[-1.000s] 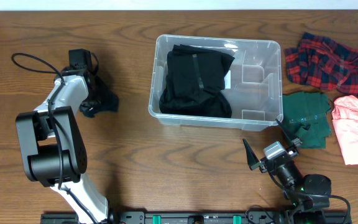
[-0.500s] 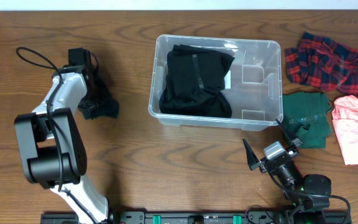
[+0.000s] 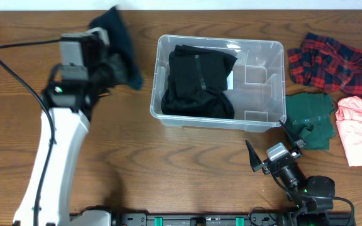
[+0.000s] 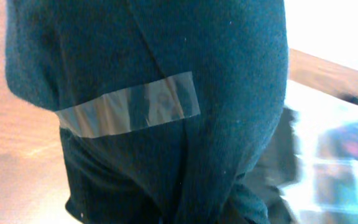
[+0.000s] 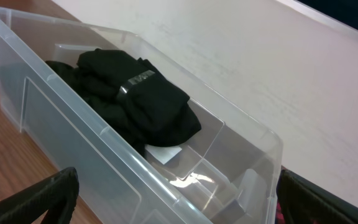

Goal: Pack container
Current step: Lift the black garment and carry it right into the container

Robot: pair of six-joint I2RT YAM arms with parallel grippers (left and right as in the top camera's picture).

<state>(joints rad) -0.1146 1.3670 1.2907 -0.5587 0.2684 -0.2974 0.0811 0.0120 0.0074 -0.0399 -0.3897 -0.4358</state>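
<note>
The container's bottom is bare beside the black garment (image 3: 197, 78). I will next move my left gripper to the right in the overhead view, over the container (image 3: 219, 40), and then lower it.
The clear container (image 3: 219, 40) stands mid-table with a folded black garment (image 3: 197, 78) in its left half; its right half shows bare base. My left gripper (image 3: 113, 68) is shut on a dark blue-green garment (image 3: 119, 39), held off the table just left of the container. That garment (image 4: 166, 74), with a strip of clear tape across it, fills the left wrist view and hides the fingers; the container (image 4: 334, 155) is a blur at the right. My right gripper (image 3: 270, 145) stands open near the front edge, facing the container (image 5: 135, 163) and the black garment (image 5: 142, 93).
To the right of the container lie a red and blue plaid shirt (image 3: 332, 63), a green garment (image 3: 310, 116) and a pink garment (image 3: 360, 129). The table's back edge runs just behind the container.
My left gripper closed on the dark garment on the table at the left, then lifted it up and right toward the container. The right arm has not moved.
</note>
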